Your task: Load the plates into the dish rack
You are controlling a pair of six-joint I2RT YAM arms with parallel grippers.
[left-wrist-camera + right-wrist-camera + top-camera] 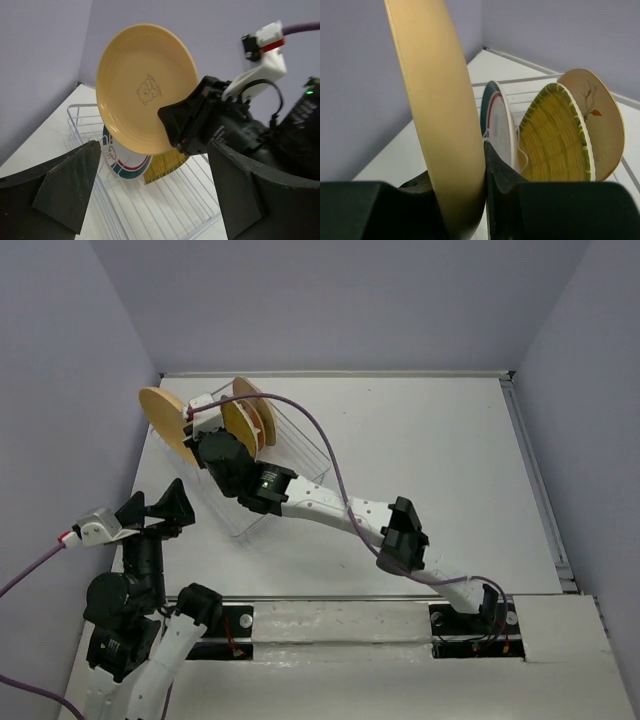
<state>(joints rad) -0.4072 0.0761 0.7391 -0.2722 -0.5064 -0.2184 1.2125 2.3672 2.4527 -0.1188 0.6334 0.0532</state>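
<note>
My right gripper lowers the tan plate into the dish rack's empty end beside the white plate next.
My right gripper is shut on the rim of a round tan plate that stands on edge. The left wrist view shows this plate, with a small bear drawing, hanging over the left end of the dish rack, the right gripper clamped on its lower right rim. Behind it, upright in the rack, stand a white plate with green and red rings, a ribbed yellow plate and a tan plate with a twig drawing. My left gripper is open and holds nothing, near the rack's front left.
The wire rack lies slanted at the table's back left, close to the left wall. The right arm stretches across the table's middle to it. A purple cable loops over the rack.
</note>
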